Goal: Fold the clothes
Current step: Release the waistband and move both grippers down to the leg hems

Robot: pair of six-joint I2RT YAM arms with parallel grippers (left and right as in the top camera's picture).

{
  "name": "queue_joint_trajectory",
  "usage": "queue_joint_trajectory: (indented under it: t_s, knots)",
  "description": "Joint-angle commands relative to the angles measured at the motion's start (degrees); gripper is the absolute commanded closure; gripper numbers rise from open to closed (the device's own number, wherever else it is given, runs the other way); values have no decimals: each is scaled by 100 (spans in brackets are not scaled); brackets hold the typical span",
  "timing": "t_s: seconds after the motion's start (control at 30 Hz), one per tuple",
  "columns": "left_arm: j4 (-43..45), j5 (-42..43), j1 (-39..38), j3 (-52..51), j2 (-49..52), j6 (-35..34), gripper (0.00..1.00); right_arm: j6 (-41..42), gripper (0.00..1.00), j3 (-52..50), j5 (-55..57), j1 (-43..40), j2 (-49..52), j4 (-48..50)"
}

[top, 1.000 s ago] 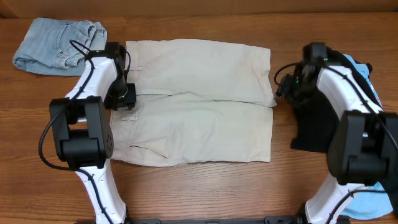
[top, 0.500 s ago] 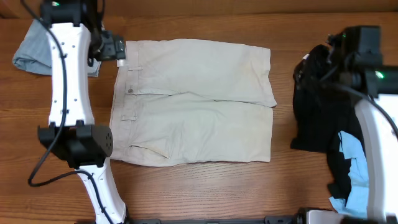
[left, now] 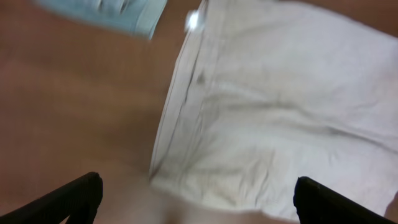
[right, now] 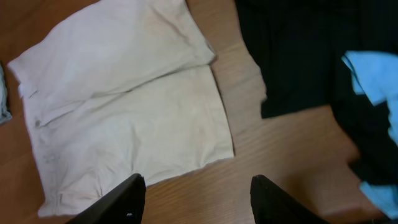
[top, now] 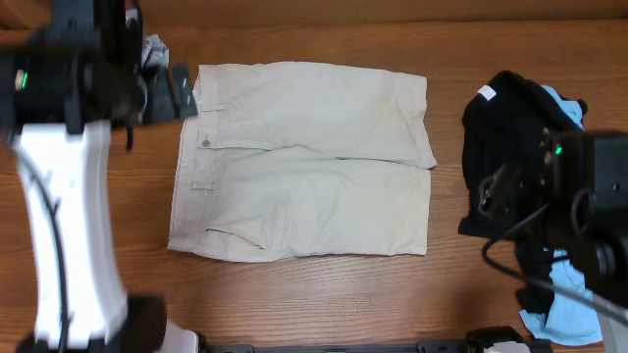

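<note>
The shorts (top: 304,162) lie flat far below my left gripper's open, empty fingers, so I will lower this gripper and draw it back, turning, onto the near waistband corner (top: 179,243).
The beige shorts (top: 304,162) lie spread flat on the table, waistband to the left and leg hems to the right. My left gripper (left: 196,205) hangs high above the waistband corner, open wide and holding nothing, with the shorts (left: 280,112) and the pale-blue denim (left: 118,12) far below it. In the overhead view the left arm (top: 59,108) looms blurred at the left. My right gripper (right: 198,199) is open and empty, high over bare wood beside the shorts (right: 124,118). A black garment (top: 500,147) lies at the right.
A sky-blue piece (top: 559,304) lies partly under the raised right arm (top: 579,206) at the front right, and it shows on the black garment (right: 298,56) as sky-blue cloth (right: 373,81). Wooden table (top: 314,304) runs along the front.
My left gripper has opened wide and come off the shorts' waistband. Both arms have risen high above the table; the right one has drawn back from the leg hems toward the front right.
</note>
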Motion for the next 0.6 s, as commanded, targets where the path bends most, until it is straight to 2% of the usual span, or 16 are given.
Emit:
queue_joint_trajectory:
  t_s: [0.0,0.03,0.1,0.2,0.23,0.27,0.43,0.47,0.5,0.57]
  knots:
    - [17,-721,9,-1377,-927,-1392,0,1198,39,-382,748,304,-197,-107]
    - [63,-837,11,-1779,-1165,-1705,0,1309,31,-503,743,334,-223,-72]
    - [243,-1010,11,-2616,-1637,-2334,0,1554,0,-782,739,352,-236,66]
    - [643,-1276,11,-3928,-2282,-3576,0,1547,0,-1110,542,350,-170,409]
    - [990,-1394,13,-4765,-2621,-4203,0,1537,0,-1244,452,350,-76,540]
    - [1217,-1408,15,-5195,-2758,-4393,0,1508,0,-1290,428,352,-17,584]
    - [2282,-1384,85,-6773,-2828,-4463,0,1071,0,-1392,275,356,339,603]
    - [2481,-1357,87,-7003,-2774,-4463,3,1064,0,-1399,264,356,420,584]
    - [2723,-1346,85,-7265,-2697,-4465,10,1064,0,-1399,262,356,487,577]
    - [3150,-1281,87,-7635,-2557,-4472,18,1064,0,-1399,262,367,629,581]
